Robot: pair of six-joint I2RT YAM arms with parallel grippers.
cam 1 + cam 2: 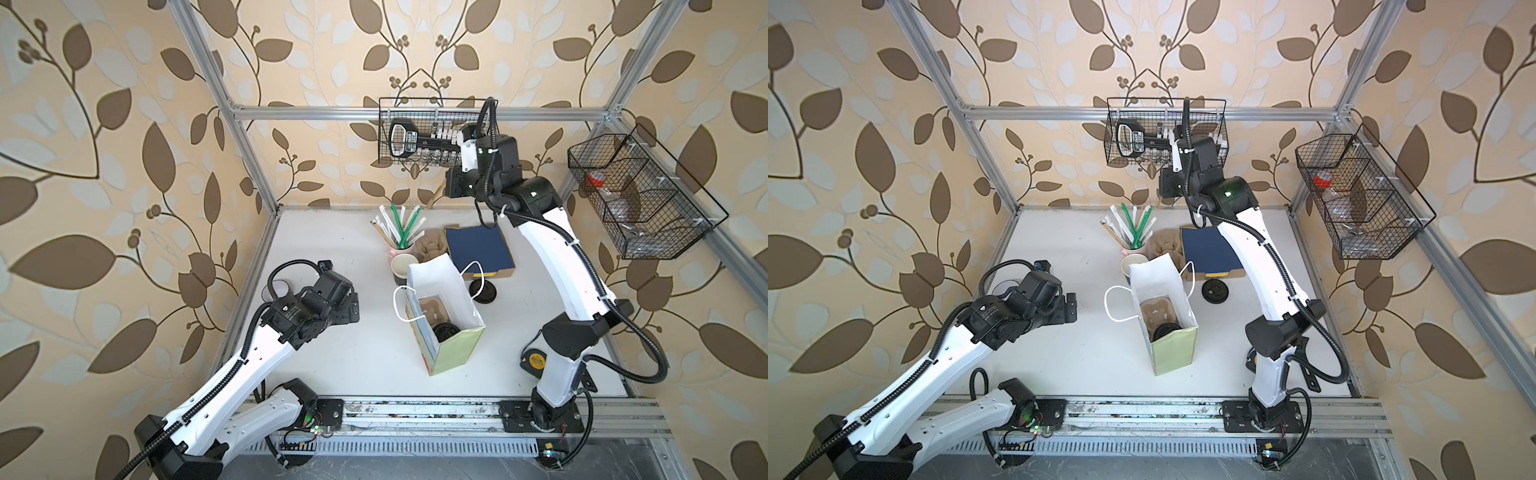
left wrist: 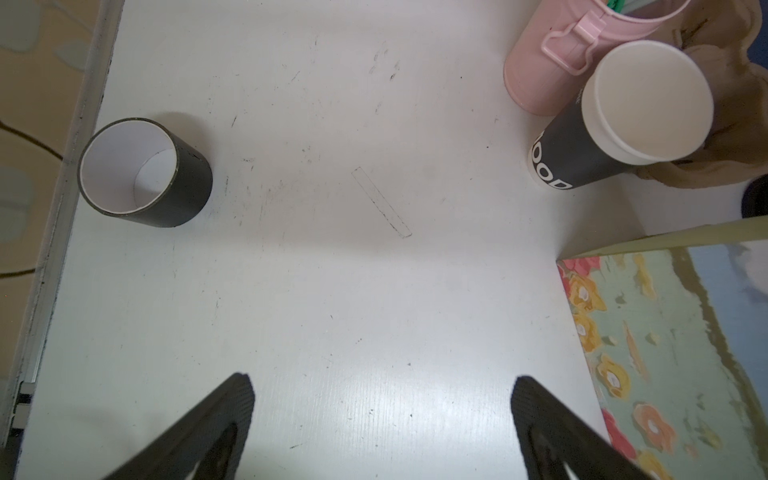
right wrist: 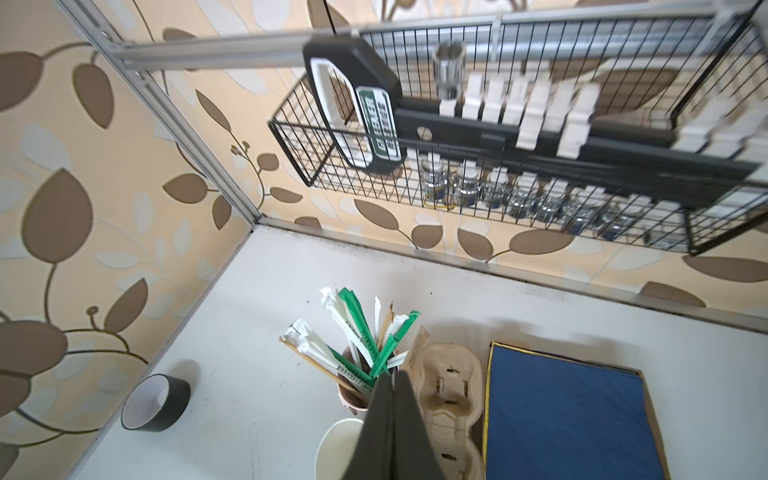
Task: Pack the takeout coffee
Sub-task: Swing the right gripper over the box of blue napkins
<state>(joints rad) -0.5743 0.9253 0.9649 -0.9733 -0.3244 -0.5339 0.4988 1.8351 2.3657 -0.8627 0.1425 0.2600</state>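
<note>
My right gripper moves back and down over the bag's opening [image 1: 442, 299] next and releases the stick [image 1: 435, 197], since the paper bag stands open with a carrier inside.
One black takeout coffee cup and a roll of black tape, both with white insides, stand on the white table. One [image 1: 403, 266] [image 2: 623, 120], with white lettering, is next to the pink cup and the bag. The other [image 2: 145, 172] [image 3: 156, 403] is at the left edge, mostly behind my left arm in both top views. My left gripper [image 2: 382, 386] [image 1: 353, 307] hangs open over bare table between them, holding nothing. The paper bag [image 1: 453, 349] stands open with a cardboard carrier [image 1: 432, 309] and a black round lid [image 1: 445, 332] inside. My right gripper [image 3: 392, 377] is raised above the pink cup, shut on a thin tan stick [image 3: 417, 349] [image 1: 435, 197].
The pink cup of straws [image 1: 400, 249], a second cardboard carrier [image 1: 432, 247], a blue-topped box [image 1: 478, 249] and a loose black lid [image 1: 482, 293] crowd the back middle. Wire baskets hang on the back wall [image 1: 424, 137] and on the right wall [image 1: 640, 195].
</note>
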